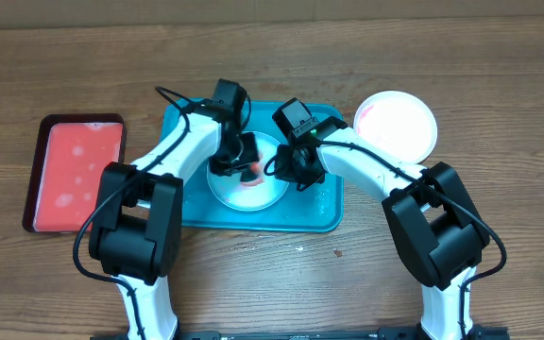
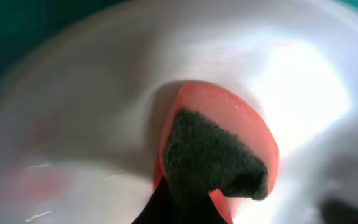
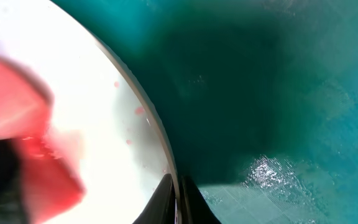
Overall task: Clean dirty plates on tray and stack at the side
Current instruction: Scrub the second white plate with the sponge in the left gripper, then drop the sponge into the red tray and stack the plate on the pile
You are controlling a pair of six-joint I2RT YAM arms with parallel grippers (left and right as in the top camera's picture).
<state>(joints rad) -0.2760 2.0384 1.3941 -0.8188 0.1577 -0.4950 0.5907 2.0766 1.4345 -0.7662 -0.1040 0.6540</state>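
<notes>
The sponge needs to come up off the plate next in my left gripper. Then it needs to go across to the red tray and down there.
A pale plate [image 1: 253,195] lies in the middle of the teal tray [image 1: 319,212]. My left gripper [image 1: 239,165] is shut on a red sponge with a dark green scrub face [image 2: 216,149] and presses it onto the plate [image 2: 92,124], which shows faint red smears at the left. My right gripper [image 3: 178,199] is shut on the plate's rim [image 3: 160,149], one finger inside and one outside, over the tray floor [image 3: 278,93]. In the overhead view it [image 1: 296,175] is at the plate's right edge. A second plate [image 1: 397,126], white with a pinkish tint, sits on the table to the right of the tray.
A smaller red tray with a dark rim [image 1: 74,170] lies on the wooden table to the left of the teal tray. Both arms cross over the teal tray. A small speck lies on the table in front of the tray [image 1: 336,252].
</notes>
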